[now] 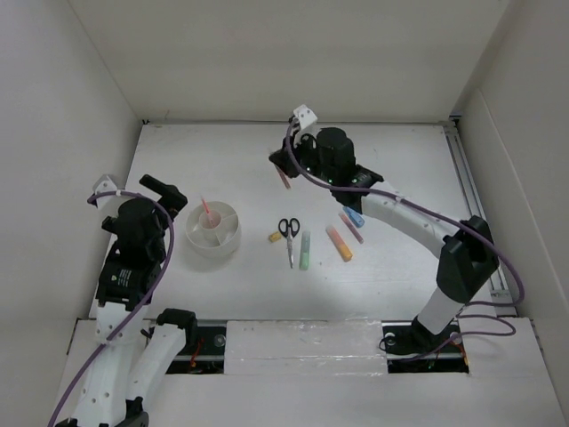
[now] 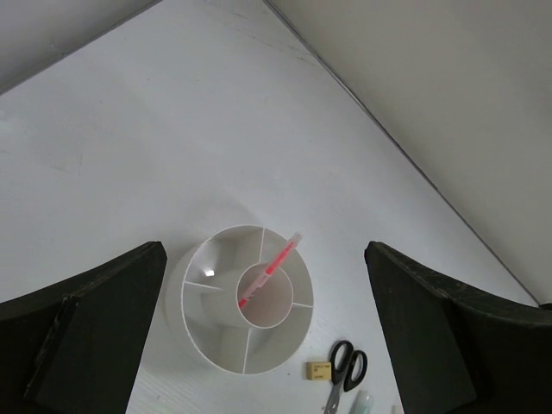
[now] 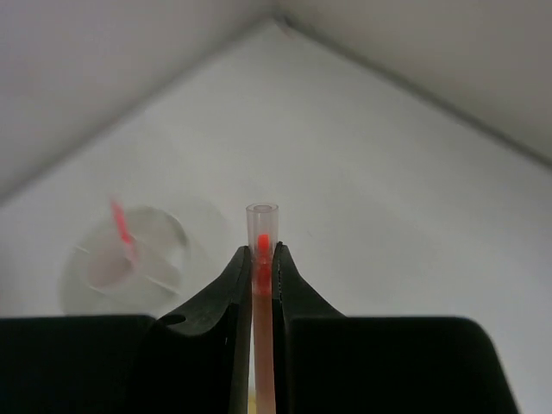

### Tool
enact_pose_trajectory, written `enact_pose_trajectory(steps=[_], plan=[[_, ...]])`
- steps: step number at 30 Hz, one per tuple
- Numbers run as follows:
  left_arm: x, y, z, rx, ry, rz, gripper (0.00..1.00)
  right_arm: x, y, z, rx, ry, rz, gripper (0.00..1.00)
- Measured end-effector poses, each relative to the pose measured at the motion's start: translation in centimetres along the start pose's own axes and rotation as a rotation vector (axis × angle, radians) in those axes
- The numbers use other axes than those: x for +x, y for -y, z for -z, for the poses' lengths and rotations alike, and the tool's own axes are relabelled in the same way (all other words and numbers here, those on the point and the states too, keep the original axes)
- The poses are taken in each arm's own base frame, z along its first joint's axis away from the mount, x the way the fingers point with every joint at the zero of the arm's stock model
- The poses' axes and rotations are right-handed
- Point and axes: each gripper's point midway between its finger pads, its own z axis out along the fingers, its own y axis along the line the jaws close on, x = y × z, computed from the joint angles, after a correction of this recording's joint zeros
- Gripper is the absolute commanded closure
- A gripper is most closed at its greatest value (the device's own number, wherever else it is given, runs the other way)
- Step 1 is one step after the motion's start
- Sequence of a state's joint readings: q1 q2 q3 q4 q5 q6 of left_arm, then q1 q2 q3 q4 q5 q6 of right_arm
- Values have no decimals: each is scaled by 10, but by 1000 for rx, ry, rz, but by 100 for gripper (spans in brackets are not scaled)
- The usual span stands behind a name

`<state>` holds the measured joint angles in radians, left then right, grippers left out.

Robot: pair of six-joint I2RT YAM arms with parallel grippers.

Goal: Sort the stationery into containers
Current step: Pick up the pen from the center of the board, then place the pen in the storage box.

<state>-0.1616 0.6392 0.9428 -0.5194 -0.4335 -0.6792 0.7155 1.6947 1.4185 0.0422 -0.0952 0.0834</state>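
My right gripper swings left in the top view to the tub's middle cup [image 1: 210, 220] [image 3: 109, 266] next, lowers and releases, since a pink pen already stands there.
The round white tub [image 1: 213, 229] with wedge compartments sits left of centre; a pink pen [image 1: 207, 212] stands slanted in its middle cup, also seen in the left wrist view [image 2: 270, 269]. My right gripper [image 3: 260, 252] is shut on a second thin pink pen [image 3: 261, 285], held in the air over the far middle of the table [image 1: 284, 175]. My left gripper [image 1: 164, 189] is open and empty, above and left of the tub [image 2: 246, 297]. On the table lie the black-handled scissors [image 1: 288, 234], a tan eraser [image 1: 275, 237], a green marker [image 1: 304, 250], an orange marker [image 1: 339, 243], a blue marker [image 1: 353, 216] and another pink pen [image 1: 351, 226].
White walls close in the table at the back and on both sides. A metal rail [image 1: 476, 196] runs along the right edge. The loose items lie in a group right of the tub.
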Motion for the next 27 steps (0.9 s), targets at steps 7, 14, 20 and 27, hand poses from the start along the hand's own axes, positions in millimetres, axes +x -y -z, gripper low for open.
enact_pose_trajectory(steps=[7, 14, 20, 27], plan=[[-24, -12, 20, -14, 108, 90, 0, -104, -95, 4, -514, 502, -46, 100], [-29, -19, 24, -40, 142, 126, 0, -47, -139, -42, -787, 506, -195, 100], [-28, -20, 21, -50, 137, 123, 0, -4, -158, -57, -853, 409, -272, 100], [-24, -18, 16, -54, 113, 108, 0, -33, -174, -43, -917, 497, -234, 100]])
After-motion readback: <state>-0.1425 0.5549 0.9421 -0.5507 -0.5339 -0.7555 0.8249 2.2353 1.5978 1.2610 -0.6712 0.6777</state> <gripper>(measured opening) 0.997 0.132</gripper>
